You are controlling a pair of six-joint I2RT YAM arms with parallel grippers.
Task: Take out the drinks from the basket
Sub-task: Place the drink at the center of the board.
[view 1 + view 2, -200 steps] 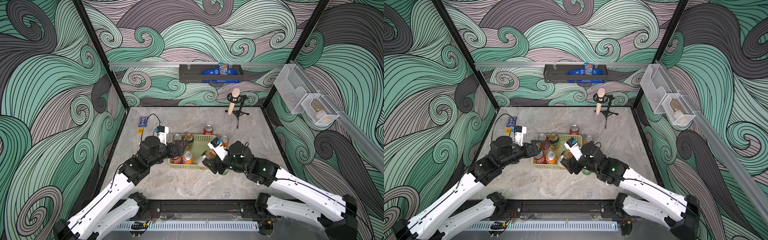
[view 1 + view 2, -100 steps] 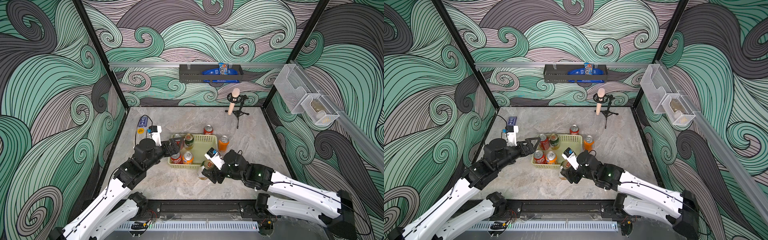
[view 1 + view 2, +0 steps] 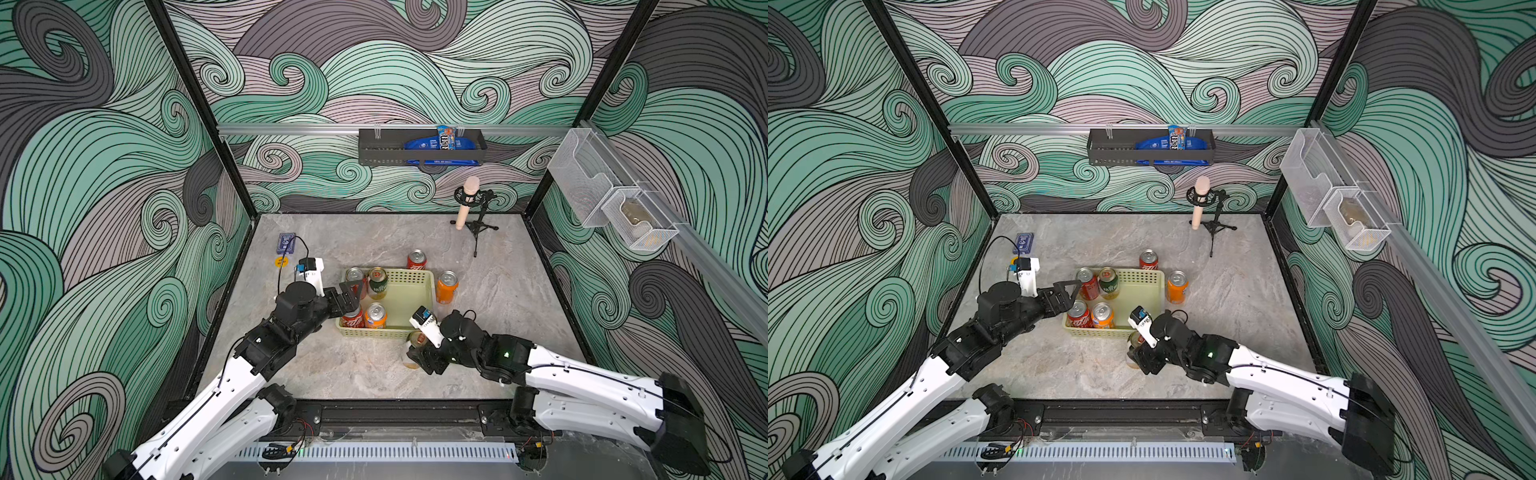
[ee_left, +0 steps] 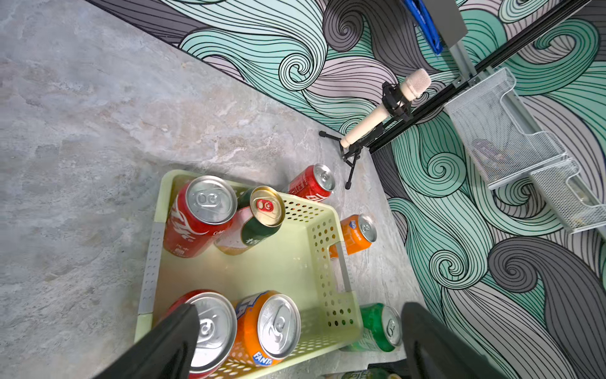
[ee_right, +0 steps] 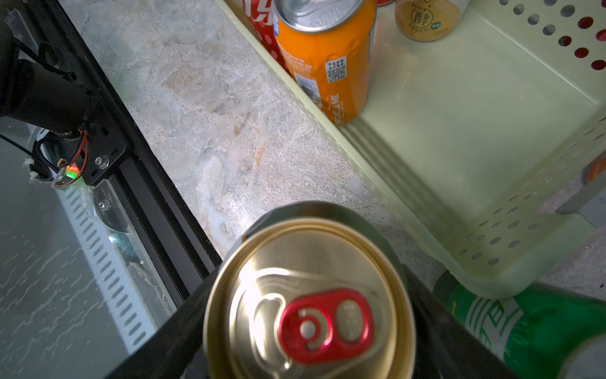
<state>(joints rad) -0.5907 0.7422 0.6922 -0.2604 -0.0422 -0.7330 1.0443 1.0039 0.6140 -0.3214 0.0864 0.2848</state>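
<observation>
I will next move my right gripper down to the tabletop just in front of the basket, beside the bright green can [image 4: 377,328], and let go of the gold-topped can, because that spot is bare.
The pale yellow-green basket [image 3: 409,274] holds two red cans [image 3: 355,276] [image 3: 353,318], a dark green-gold can [image 3: 377,282] and an orange can [image 3: 375,316]. Outside it stand a red can [image 3: 416,259] behind, an orange can [image 3: 446,286] to the right and a bright green can [image 4: 377,328] at the front right corner. My left gripper [image 3: 351,291] hangs open over the basket's left side, its fingers [image 4: 170,338] astride the two near cans. Just in front of the basket, my right gripper [image 3: 419,353] is shut on a gold-topped can [image 5: 308,311], low at the table.
A microphone on a small tripod [image 3: 467,203] stands at the back right. A blue card box lies at the back left. A black rack [image 3: 419,147] hangs on the back wall, and white mesh bins [image 3: 615,199] on the right wall.
My right gripper has carried the gold-topped can out over the basket's front wall and down toward the table's front. The left gripper has drawn back a little to the left.
</observation>
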